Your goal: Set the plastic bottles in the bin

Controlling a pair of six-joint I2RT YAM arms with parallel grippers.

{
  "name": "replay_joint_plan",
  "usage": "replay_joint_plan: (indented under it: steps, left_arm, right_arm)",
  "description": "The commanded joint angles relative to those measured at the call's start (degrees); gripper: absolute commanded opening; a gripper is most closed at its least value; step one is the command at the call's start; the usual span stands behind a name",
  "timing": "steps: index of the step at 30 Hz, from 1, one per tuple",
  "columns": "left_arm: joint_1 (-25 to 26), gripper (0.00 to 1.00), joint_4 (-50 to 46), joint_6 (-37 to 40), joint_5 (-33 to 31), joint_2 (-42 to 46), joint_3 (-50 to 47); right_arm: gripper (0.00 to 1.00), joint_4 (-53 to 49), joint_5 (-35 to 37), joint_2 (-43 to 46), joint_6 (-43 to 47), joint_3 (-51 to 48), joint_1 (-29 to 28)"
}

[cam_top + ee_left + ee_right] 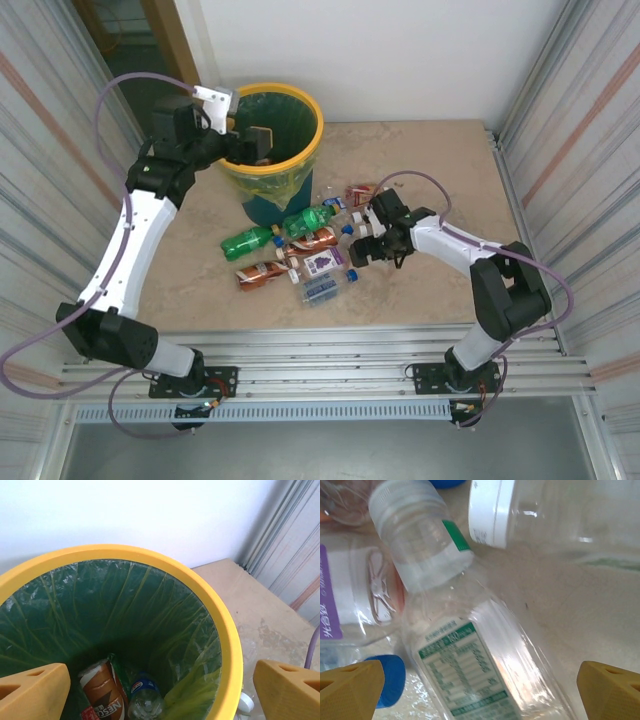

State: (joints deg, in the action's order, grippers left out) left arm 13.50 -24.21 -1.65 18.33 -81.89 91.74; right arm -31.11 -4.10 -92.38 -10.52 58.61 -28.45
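Observation:
My right gripper will lower around the body of the clear bottle with the green-and-white label [470,665], then close.
The bin [318,135] with its yellow rim [220,620] stands at the back left of the table. My left gripper [250,143] hangs over its mouth, open and empty [160,685]. Inside the bin lie a brown bottle [102,692] and a clear bottle with a blue label [145,700]. Several plastic bottles [300,250] lie in a heap in front of the bin, green, brown-orange and clear. My right gripper [362,243] is low at the heap's right end, open. A clear bottle with a green-and-white label [470,665] lies between its fingers [350,690], apart from both.
A clear bottle with a white cap [492,510] and one with a purple label [340,600] lie close by the right gripper, beside a blue cap [392,680]. Metal walls [560,120] close in both sides. Bare tabletop [440,170] lies to the back right.

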Motion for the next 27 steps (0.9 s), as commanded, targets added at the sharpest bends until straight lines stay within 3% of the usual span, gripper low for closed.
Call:
replay_joint_plan:
  steps: [1,15,27]
  left_arm:
    - [0.0,0.95,3.2,-2.0,-1.9,2.7,-2.6]
    - [0.0,0.96,5.9,-5.3,-2.9,4.9,-8.0]
    - [-0.1,0.96,6.3,-5.6,-3.1,4.7,-8.2]
  right_arm:
    - [0.96,-1.5,1.0,1.9,-1.9,-1.7,-0.4]
    - [0.86,-1.2,1.5,-1.5,-2.1,-1.9,-2.3]
    - [0.57,-2.7,2.6,-4.2,-1.4,0.3,-3.3]
